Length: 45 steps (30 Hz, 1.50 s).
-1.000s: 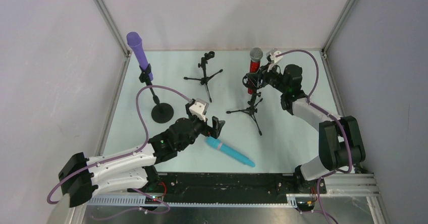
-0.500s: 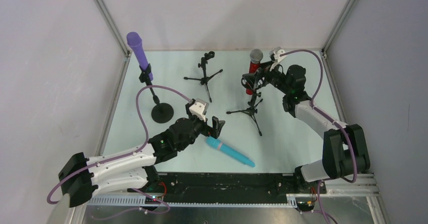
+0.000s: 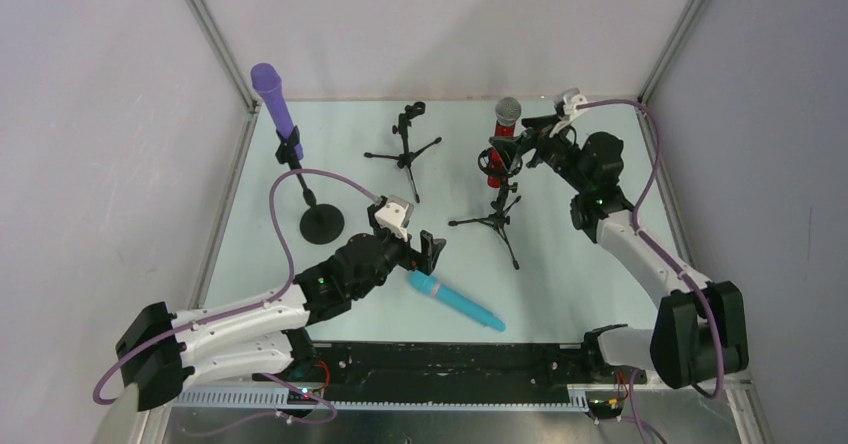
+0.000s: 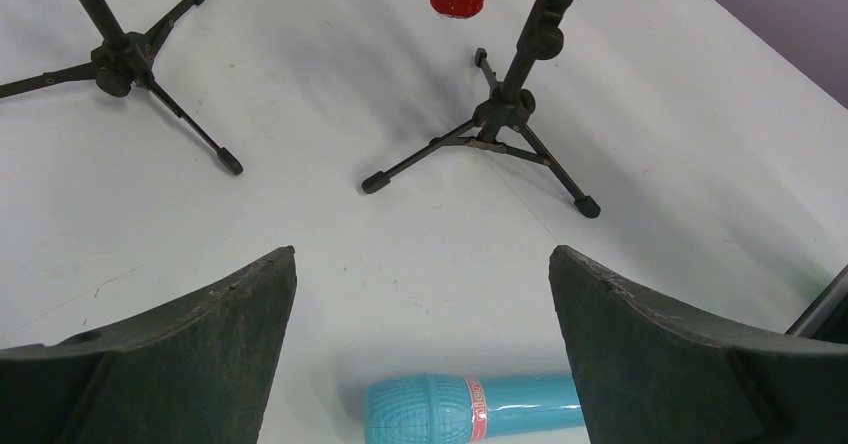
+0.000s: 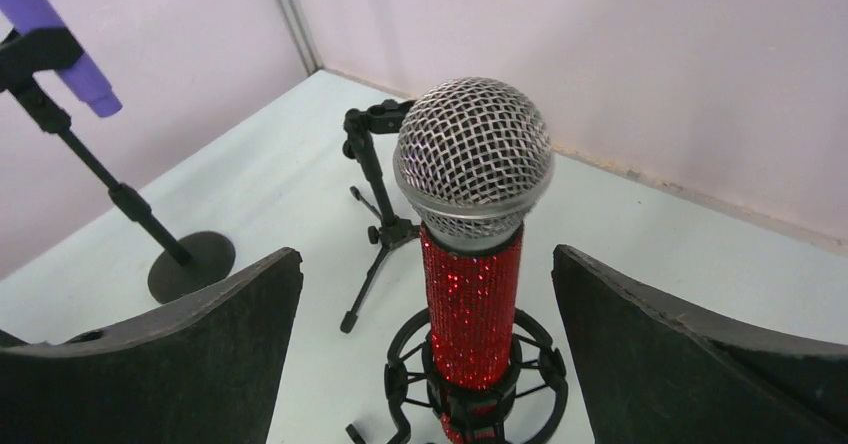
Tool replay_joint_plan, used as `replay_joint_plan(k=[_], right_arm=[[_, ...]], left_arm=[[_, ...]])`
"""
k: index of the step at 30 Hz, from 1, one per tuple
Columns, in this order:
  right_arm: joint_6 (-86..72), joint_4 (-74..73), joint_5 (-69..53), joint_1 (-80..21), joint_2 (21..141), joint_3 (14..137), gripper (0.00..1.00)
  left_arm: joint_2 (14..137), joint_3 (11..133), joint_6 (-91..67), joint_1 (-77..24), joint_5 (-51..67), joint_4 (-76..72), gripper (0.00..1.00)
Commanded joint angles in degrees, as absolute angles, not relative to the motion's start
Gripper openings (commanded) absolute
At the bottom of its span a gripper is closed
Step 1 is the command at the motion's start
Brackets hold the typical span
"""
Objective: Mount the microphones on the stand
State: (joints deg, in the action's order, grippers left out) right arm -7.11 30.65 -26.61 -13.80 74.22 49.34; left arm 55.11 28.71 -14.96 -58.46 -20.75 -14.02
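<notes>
The right gripper draws back and comes down onto the joint under the shock mount (image 3: 508, 185) next, with the red microphone already seated.
The glittery red microphone (image 3: 505, 132) (image 5: 472, 294) stands upright in the shock mount (image 5: 530, 364) of a tripod stand (image 3: 497, 214). My right gripper (image 3: 527, 142) (image 5: 427, 254) is open just right of it, a finger on each side, touching nothing. The purple microphone (image 3: 272, 99) sits clipped in the round-base stand (image 3: 321, 222). On the table lies the teal microphone (image 3: 455, 300) (image 4: 470, 409), head to the left. My left gripper (image 3: 430, 252) (image 4: 422, 254) hovers open over its head. A second tripod stand (image 3: 405, 149) is empty.
Enclosure walls and metal corner posts (image 3: 215, 34) ring the table on three sides. The legs of the red microphone's tripod (image 4: 505, 114) spread just beyond my left gripper. A purple cable (image 3: 290, 214) arcs over the left arm.
My right gripper has opened, let go of the red microphone and drawn back to the right. The red microphone stays in its mount. The left arm has not moved.
</notes>
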Motion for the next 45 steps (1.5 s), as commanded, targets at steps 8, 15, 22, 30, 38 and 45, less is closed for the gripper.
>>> replay_joint_plan(k=[8,15,22,30,38,45], right_arm=[[-17.9,18.3,-15.6,-13.9,62.7,46.6,1.0],[-24.2,15.8,-16.0,-14.4,53.7,40.8,0.99],[-23.8,5.4,-14.3,-15.5,49.6,39.9,1.0],[-23.0,0.9,-13.1,-18.2,48.5,39.3,0.94],[-16.8,0.3,-11.9,-22.0,48.0,39.2,0.88],[-13.4,-2.5,-4.1,-25.2,49.5,39.3,0.85]], left_arm=[[54.8,31.2,-12.7,-58.7,-22.3,-15.8,1.0],[53.8,30.6,-12.3,-58.7,-22.6,-15.7,1.0],[52.0,29.5,-11.3,-58.7,-23.4,-15.8,1.0],[51.2,28.5,-9.9,-58.7,-24.4,-15.8,1.0],[50.8,28.2,-7.9,-58.7,-25.2,-15.8,1.0],[49.7,27.6,-7.6,-58.7,-25.4,-15.8,1.0]])
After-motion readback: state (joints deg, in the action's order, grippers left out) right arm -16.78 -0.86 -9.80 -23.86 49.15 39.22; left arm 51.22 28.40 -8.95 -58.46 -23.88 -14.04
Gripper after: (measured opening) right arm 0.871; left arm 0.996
